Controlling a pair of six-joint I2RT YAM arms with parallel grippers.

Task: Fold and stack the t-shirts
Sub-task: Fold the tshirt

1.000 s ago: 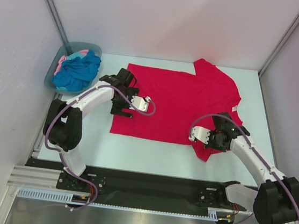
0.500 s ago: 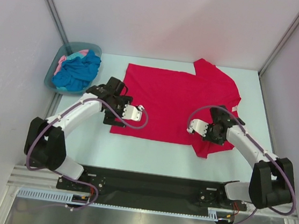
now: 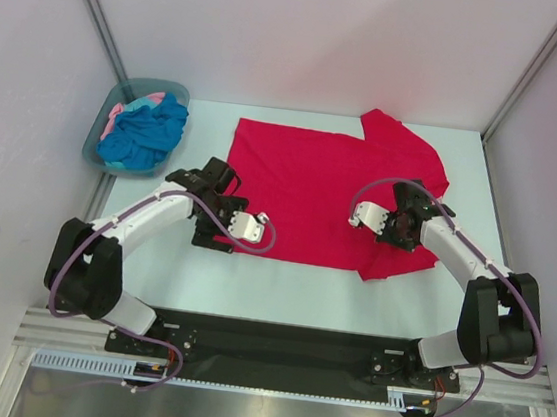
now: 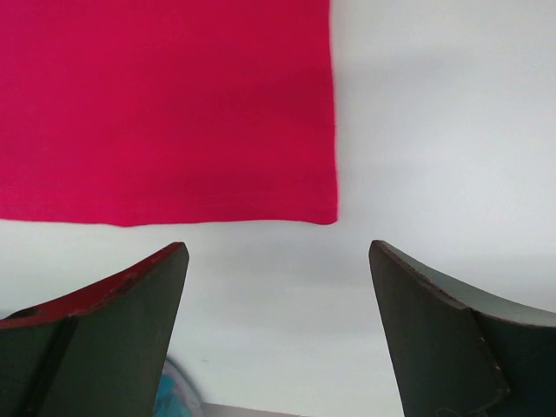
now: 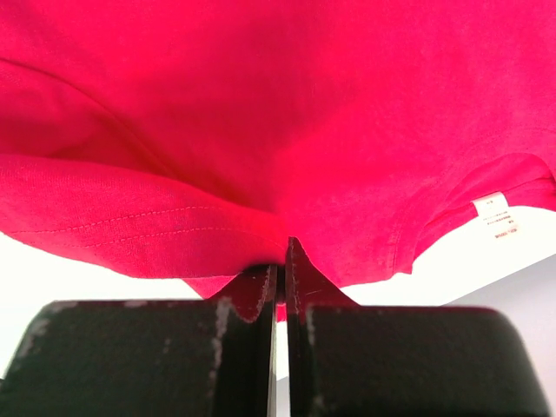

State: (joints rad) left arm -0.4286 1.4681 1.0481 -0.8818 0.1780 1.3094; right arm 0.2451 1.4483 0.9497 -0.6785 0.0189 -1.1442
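I should move my left gripper down next and bring its open fingers to either side of the shirt's near hem corner [image 4: 323,211]. That corner is below the gripper, just beyond the fingers.
A large crimson-red t-shirt [image 3: 321,188] lies spread flat on the pale table [image 3: 279,289]. My right gripper [image 3: 398,228] is shut on a fold of its right near part, and the cloth bunches up over the jaws [image 5: 282,252]; a white label [image 5: 497,208] shows at the right. My left gripper [image 3: 211,233] stands open just off the shirt's near left corner [image 4: 326,213], over bare table, with nothing between its fingers [image 4: 278,248]. A turquoise-blue t-shirt [image 3: 146,133] and a pale pink one [image 3: 119,110] lie crumpled in the tub.
The grey-teal plastic tub [image 3: 92,147] stands at the far left corner against the left wall. Walls close the table on the left, back and right. A black rail [image 3: 273,344] with both arm bases runs along the near edge.
The right gripper has drawn the shirt's near right part up and inward. The left gripper has come back from the shirt's left side to its near left corner, its jaws narrowing slightly.
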